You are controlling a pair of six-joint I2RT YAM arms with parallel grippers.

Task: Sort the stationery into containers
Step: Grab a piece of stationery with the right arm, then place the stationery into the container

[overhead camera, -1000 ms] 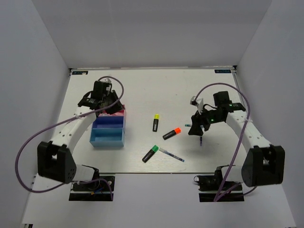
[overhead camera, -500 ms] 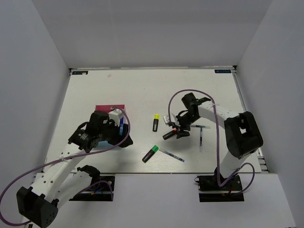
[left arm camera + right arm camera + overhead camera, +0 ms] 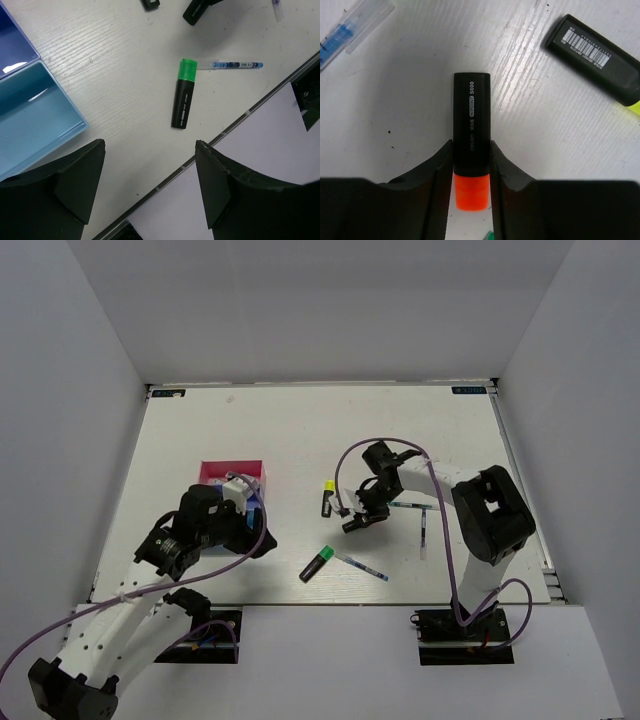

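Observation:
My right gripper should next lift the orange-capped highlighter it is holding, then swing it outward past the yellow-capped highlighter, over the blue tray (image 3: 251, 505).
My right gripper (image 3: 362, 516) is low on the table and shut on the orange-capped highlighter (image 3: 471, 131), whose black body sticks out ahead of the fingers (image 3: 436, 172). The yellow-capped highlighter (image 3: 327, 498) lies just left of it and also shows in the right wrist view (image 3: 592, 52). The green-capped highlighter (image 3: 184, 93) and a blue-white pen (image 3: 235, 64) lie near the front edge. My left gripper (image 3: 150, 146) is open and empty, hovering over the table between the light blue tray (image 3: 35, 125) and the green highlighter. The magenta tray (image 3: 232, 470) shows behind my left arm.
The blue tray (image 3: 12, 42) adjoins the light blue one. Two more thin pens (image 3: 410, 506) (image 3: 424, 530) lie right of my right gripper. The table's front edge (image 3: 220, 132) runs close below the green highlighter. White walls enclose the table.
My right gripper moved left across the table and closed on the orange highlighter. My left arm swung from behind the trays toward the front, over the trays' near right side.

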